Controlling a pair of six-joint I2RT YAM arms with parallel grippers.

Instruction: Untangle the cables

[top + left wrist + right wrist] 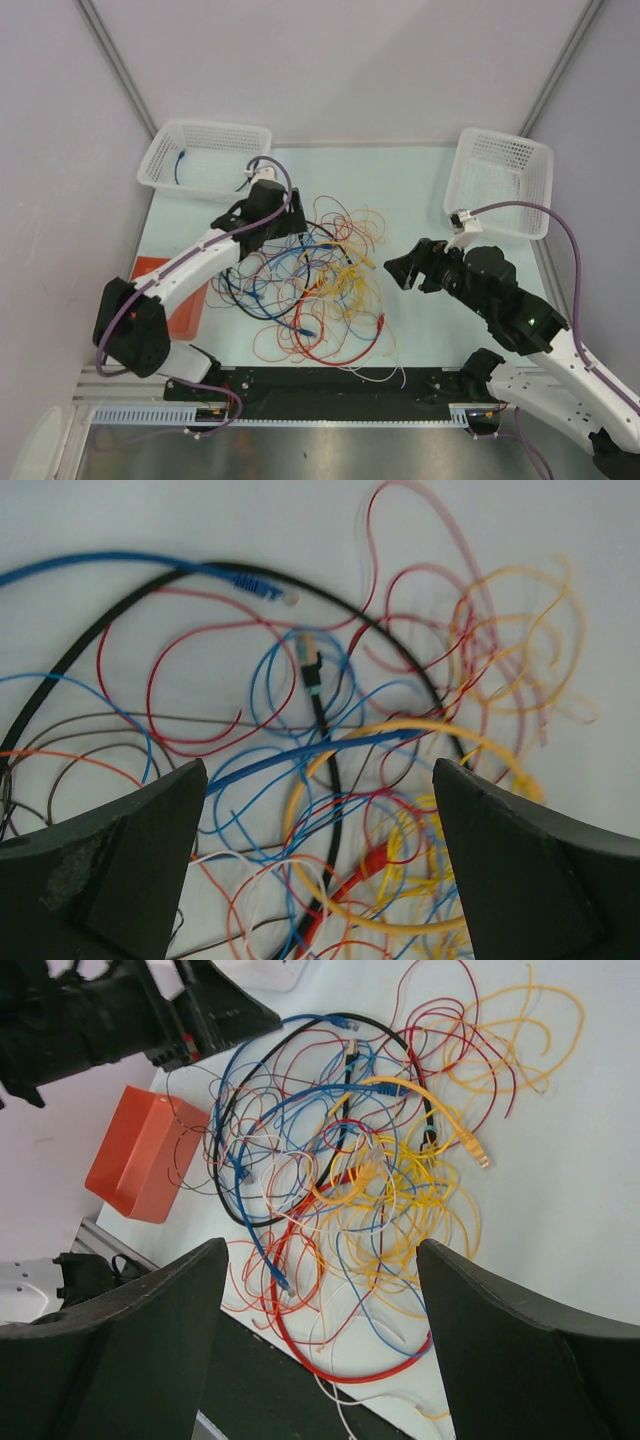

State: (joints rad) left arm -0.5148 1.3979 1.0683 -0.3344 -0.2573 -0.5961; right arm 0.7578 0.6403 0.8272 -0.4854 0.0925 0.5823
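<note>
My left gripper lowers its open fingers onto the thick blue cable behind its plug [304,248] [302,753] below it next, since that part crosses over the black cable.
The cables [315,285] lie in one tangled heap in the middle of the table: thin red, blue, yellow, orange, white and black wires, some with plug tips. My left gripper [292,222] hovers open over the heap's far left edge; in its wrist view the cables [330,770] lie below its open, empty jaws. My right gripper [400,270] hovers open just right of the heap; its wrist view shows the whole tangle [350,1160] beyond its open, empty jaws. A thick red cable [330,1350] loops at the near edge.
A white basket [205,158] at the back left holds a blue wire. A second white basket [498,180] stands at the back right. An orange box [170,295] sits at the left, also in the right wrist view [140,1165]. A black rail [330,385] runs along the near edge.
</note>
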